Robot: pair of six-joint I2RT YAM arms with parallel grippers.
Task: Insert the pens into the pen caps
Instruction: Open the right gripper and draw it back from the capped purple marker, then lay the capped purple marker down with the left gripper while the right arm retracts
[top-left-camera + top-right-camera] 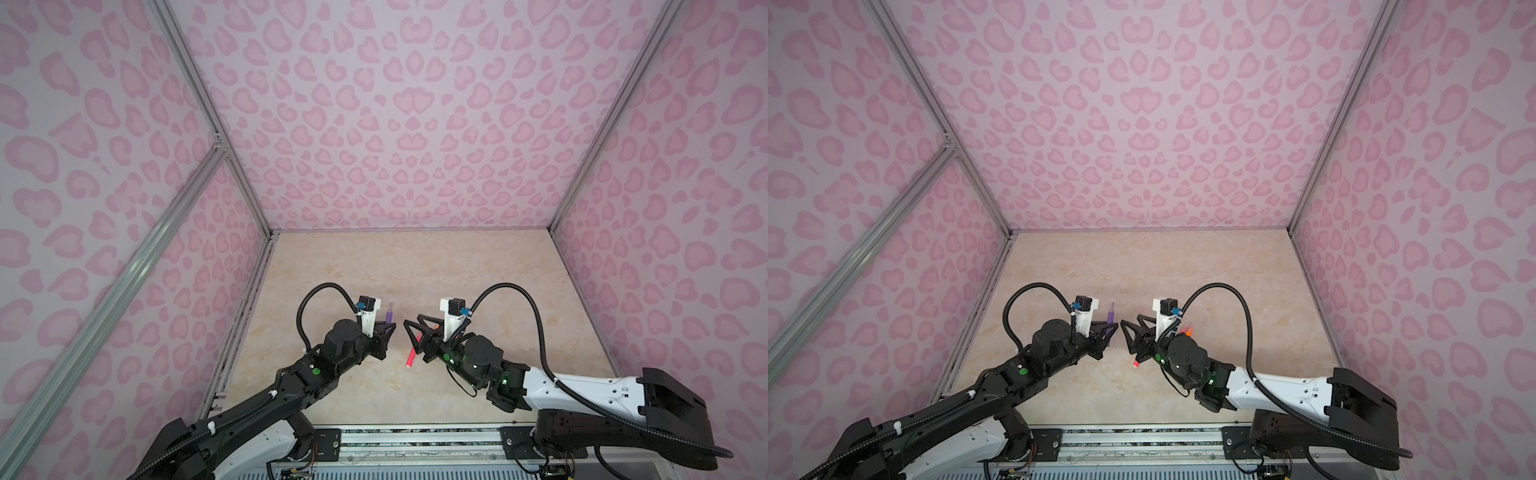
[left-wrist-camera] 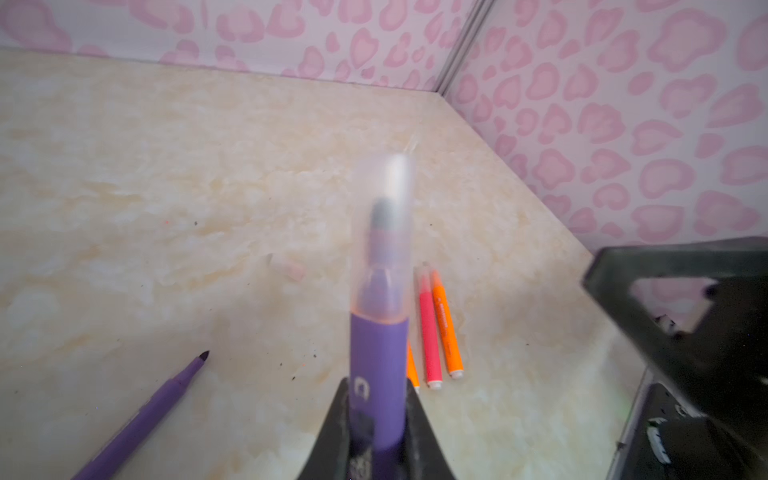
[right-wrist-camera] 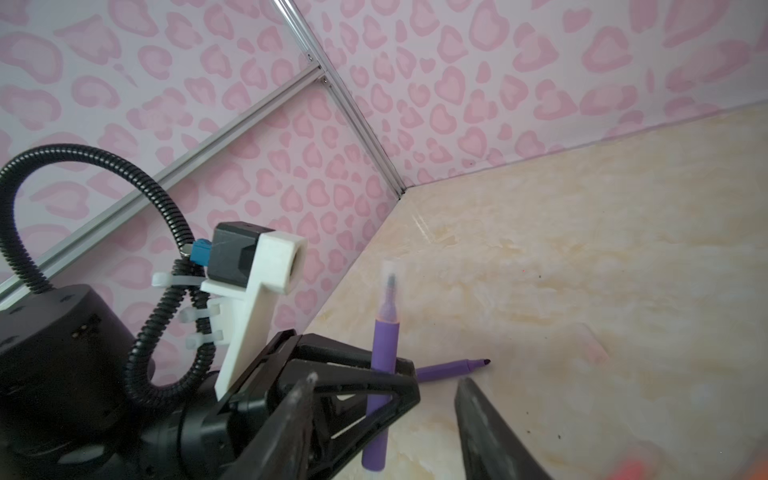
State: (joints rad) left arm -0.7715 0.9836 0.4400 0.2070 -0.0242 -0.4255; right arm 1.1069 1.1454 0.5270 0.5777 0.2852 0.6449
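Note:
The tabletop (image 1: 403, 355) below is bare beside the nearer pink-red pen, so the robot's left gripper will next go down and tilt there to release the purple pen, which is already capped.
My left gripper (image 2: 376, 415) is shut on a purple pen (image 2: 378, 365), held upright with a clear pen cap (image 2: 384, 232) sitting over its tip. Both top views show this pen (image 1: 389, 314) (image 1: 1111, 313) rising above the left gripper (image 1: 388, 332). My right gripper (image 3: 386, 378) stands open beside the left gripper, nothing between its fingers (image 3: 490, 424); the capped purple pen (image 3: 384, 349) stands just beyond them. A second purple pen (image 2: 158, 403) lies uncapped on the table. A pink-red pen (image 2: 429, 332) and an orange pen (image 2: 446, 328) lie side by side.
A loose, faint pen cap (image 2: 291, 266) lies on the beige table (image 1: 457, 270). Another orange pen (image 2: 412, 365) peeks out behind the held one. A pink-red pen (image 1: 412, 356) lies under the right gripper (image 1: 411, 326). Pink patterned walls enclose three sides.

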